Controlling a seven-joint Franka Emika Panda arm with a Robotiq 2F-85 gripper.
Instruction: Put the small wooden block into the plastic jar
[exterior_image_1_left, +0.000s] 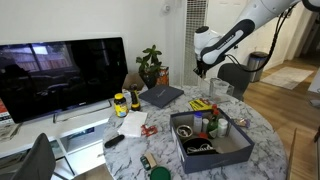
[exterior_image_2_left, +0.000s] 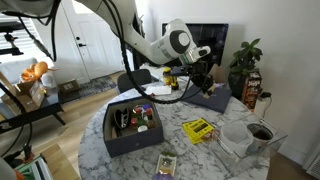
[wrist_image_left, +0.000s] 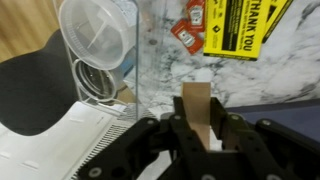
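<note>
Next, my gripper moves across to the clear plastic jar and lowers the small wooden block over its round opening, as the block hangs apart from it.
My gripper is shut on the small wooden block, a tan upright piece held between the two black fingers. It hovers above the marble table. The clear plastic jar stands to the upper left of the block in the wrist view, apart from it, with its round opening showing. In both exterior views the gripper hangs over the table's far part, near the jar. The block is visible in the second exterior view as a small tan piece at the fingertips.
A dark grey box with several items stands on the table. A yellow card and sauce packets lie near the jar. A dark chair, a TV and a plant surround the table.
</note>
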